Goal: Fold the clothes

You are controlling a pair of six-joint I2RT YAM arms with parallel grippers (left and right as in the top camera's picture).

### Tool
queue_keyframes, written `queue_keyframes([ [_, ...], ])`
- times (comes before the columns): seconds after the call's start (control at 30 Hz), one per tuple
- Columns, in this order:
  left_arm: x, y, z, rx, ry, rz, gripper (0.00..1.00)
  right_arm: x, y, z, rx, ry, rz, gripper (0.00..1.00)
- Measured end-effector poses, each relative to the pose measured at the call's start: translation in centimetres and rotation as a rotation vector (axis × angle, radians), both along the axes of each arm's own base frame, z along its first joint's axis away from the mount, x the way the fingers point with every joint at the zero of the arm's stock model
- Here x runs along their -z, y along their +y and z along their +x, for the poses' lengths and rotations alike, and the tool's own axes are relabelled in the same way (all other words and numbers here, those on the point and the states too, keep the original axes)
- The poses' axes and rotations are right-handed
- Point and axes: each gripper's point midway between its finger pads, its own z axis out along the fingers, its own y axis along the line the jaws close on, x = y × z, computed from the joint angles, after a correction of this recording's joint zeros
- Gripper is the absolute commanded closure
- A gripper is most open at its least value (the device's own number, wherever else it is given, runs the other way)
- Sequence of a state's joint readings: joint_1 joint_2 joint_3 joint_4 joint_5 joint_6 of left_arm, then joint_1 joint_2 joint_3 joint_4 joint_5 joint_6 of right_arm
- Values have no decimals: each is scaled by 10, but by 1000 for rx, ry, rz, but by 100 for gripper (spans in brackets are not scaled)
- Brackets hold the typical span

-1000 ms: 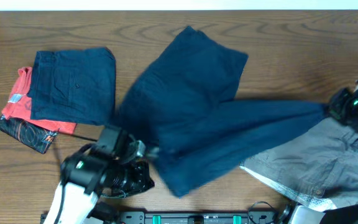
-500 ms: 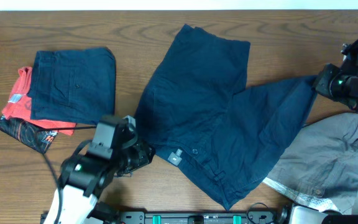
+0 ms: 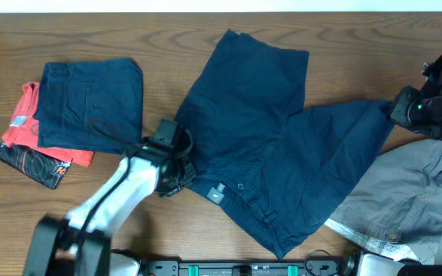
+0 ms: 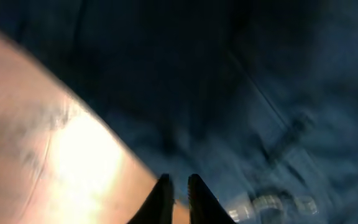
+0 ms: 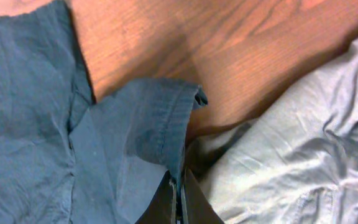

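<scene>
I will next pull the pinched hem of the shorts back over the grey garment with my right gripper and release it.
Dark navy shorts (image 3: 259, 130) lie spread across the middle of the table, one leg reaching right. My right gripper (image 3: 400, 107) is shut on that leg's hem; the right wrist view shows the fingers (image 5: 178, 186) pinching the folded hem of the shorts (image 5: 36, 124). My left gripper (image 3: 181, 167) is at the shorts' left edge near the waistband. In the blurred left wrist view its fingers (image 4: 176, 190) are nearly together with the edge of the navy fabric (image 4: 260, 81) held between them, over bare wood (image 4: 55, 155).
A folded navy garment (image 3: 90, 103) lies on a red and black one (image 3: 29, 134) at the far left. A crumpled grey garment (image 3: 405, 199) lies at the front right, also seen in the right wrist view (image 5: 291, 155), touching the held hem.
The shorts went from being stretched between both grippers to lying flat. My left gripper let go, dropped back, then moved up to the shorts' left edge. The right gripper moved slightly back.
</scene>
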State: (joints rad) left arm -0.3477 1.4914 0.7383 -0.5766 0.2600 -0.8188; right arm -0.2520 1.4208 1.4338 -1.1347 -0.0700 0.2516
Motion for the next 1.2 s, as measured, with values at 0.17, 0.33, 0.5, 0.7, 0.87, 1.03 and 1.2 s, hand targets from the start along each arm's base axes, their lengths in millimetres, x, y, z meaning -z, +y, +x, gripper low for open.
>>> queue_keyframes([
  [0.17,19,-8,36,10,-79,-6,94,6,2,-14,4,61,8,99],
  [0.33,17,-31,96,82,-292,-66,94,14,7,-36,13,156,30,99],
  [0.5,15,-37,143,166,-400,-59,94,26,10,-49,37,221,53,99],
  [0.7,11,-29,201,196,-470,-20,94,49,16,-71,55,326,85,99],
  [0.87,7,-28,232,213,-504,-9,94,57,18,-78,65,357,95,99],
  [1.03,3,-31,245,264,-515,7,94,57,17,-77,72,355,97,99],
  [1.2,-6,-24,227,335,-374,32,83,56,16,-70,74,325,91,93],
])
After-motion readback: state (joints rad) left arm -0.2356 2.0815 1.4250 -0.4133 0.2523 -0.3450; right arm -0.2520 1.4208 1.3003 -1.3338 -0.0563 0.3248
